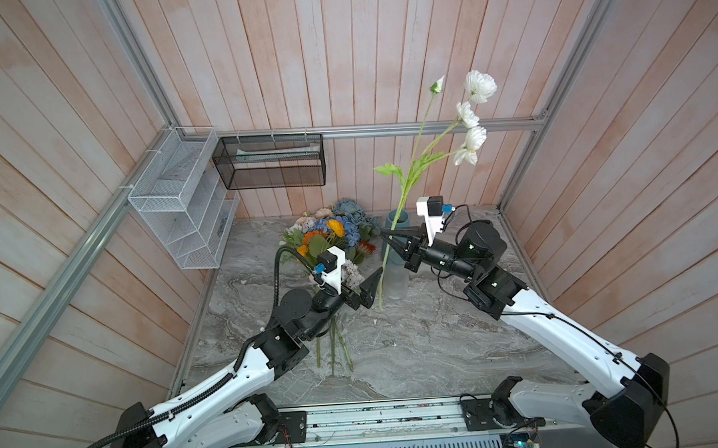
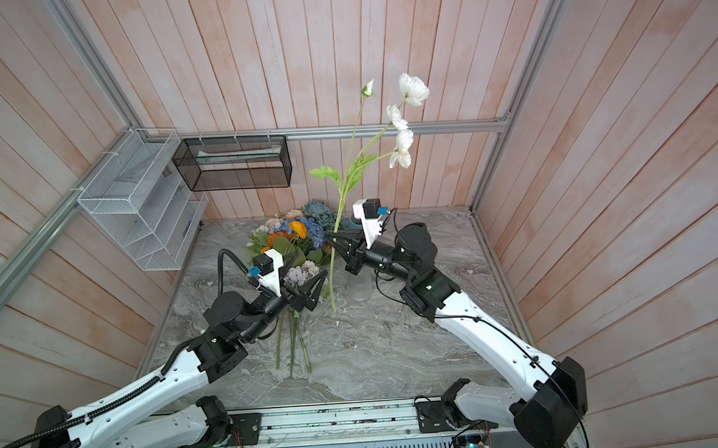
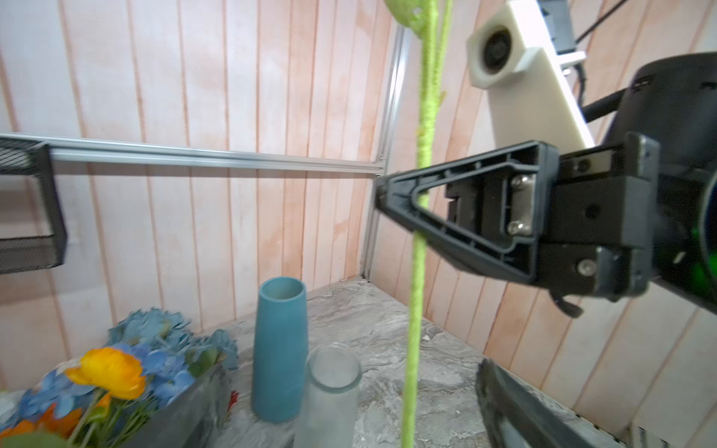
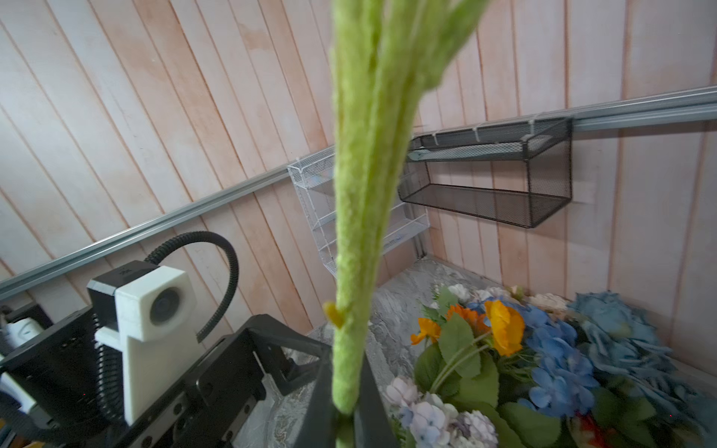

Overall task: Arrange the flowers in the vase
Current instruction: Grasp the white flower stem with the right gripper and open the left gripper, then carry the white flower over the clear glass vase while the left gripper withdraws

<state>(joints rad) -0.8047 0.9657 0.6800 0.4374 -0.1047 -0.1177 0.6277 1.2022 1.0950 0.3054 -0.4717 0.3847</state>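
The stem in the robot's right gripper should next go up over the frosted glass vase's opening, then down inside to be released, because the stem's lower end still hangs outside.
A tall white flower [image 1: 479, 86] [image 2: 413, 88] stands upright in the air. My right gripper [image 1: 387, 234] [image 4: 345, 415] is shut on its green stem [image 3: 417, 294]. The stem's lower end hangs just left of a frosted glass vase [image 1: 396, 283] [image 3: 333, 391], outside it. A blue vase [image 3: 279, 349] stands behind the glass one; both are empty. My left gripper [image 1: 374, 284] [image 2: 316, 291] is open beside the low part of the stem, touching nothing. The other flowers [image 1: 333, 234] [image 4: 543, 349], orange, blue, lilac and peach, lie in a bunch on the marble table [image 1: 437, 346].
A white wire basket [image 1: 177, 199] and a black mesh basket [image 1: 271, 162] hang from the wall rail at the back left. Wooden walls close in the table on three sides. Green stems of the bunch [image 1: 334, 355] run under my left arm.
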